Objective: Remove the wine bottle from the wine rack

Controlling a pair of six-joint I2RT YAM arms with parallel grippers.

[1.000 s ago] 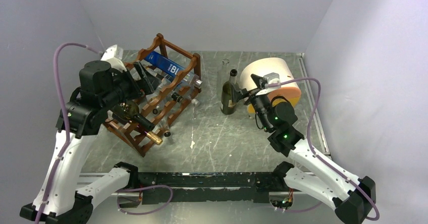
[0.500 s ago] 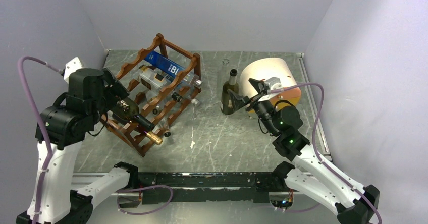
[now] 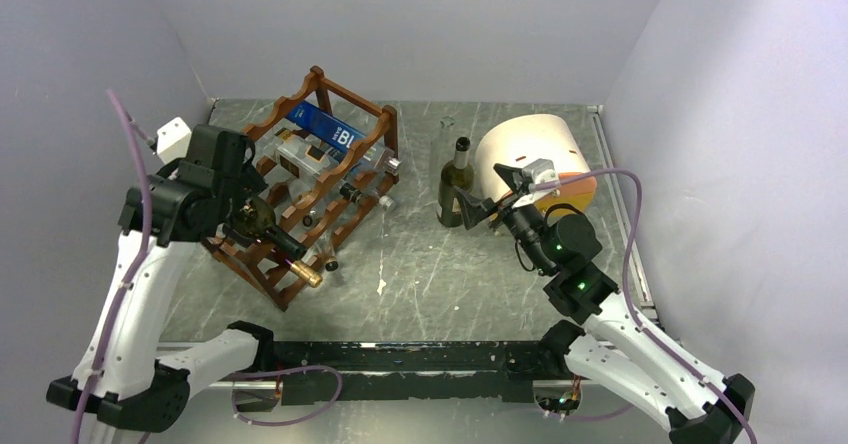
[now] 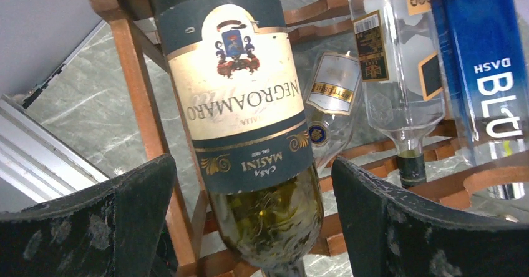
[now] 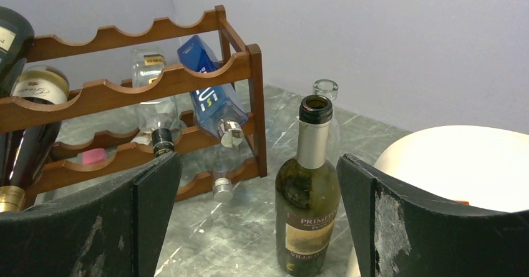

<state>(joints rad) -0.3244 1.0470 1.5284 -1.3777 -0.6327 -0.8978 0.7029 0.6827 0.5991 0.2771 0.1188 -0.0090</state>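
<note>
The bottle's narrowing end is still between the open fingers of my left gripper, so I should next lower the gripper onto the bottle's body and shift it from the bottle's shoulder toward the label point(image 4: 248, 141).
The reddish-brown wine rack point(image 3: 350, 92) stands at the back left and holds several bottles. A dark green wine bottle point(image 3: 268, 231) with a gold foil neck lies in its near-left end. In the left wrist view this bottle point(image 4: 240, 96) shows a cream and blue label. My left gripper point(image 3: 243, 200) is open at the bottle's body. Its jaws point(image 4: 252, 174) stand wide on either side of the bottle's shoulder, not touching it. My right gripper point(image 3: 488, 193) is open and empty. It point(image 5: 259, 180) faces a second green bottle point(image 5: 309, 208) that stands upright on the table point(image 3: 455, 189).
A cream-and-orange drum-shaped box point(image 3: 535, 144) lies right of the standing bottle, close to my right gripper. A clear glass bottle point(image 3: 447, 124) stands behind it. The rack also holds a blue bottle point(image 3: 325, 129) and clear bottles point(image 4: 399, 58). Walls close in on three sides.
My left arm swung left away from the rack, then came back to the dark bottle's body. My right gripper drew back a little from the standing bottle.
</note>
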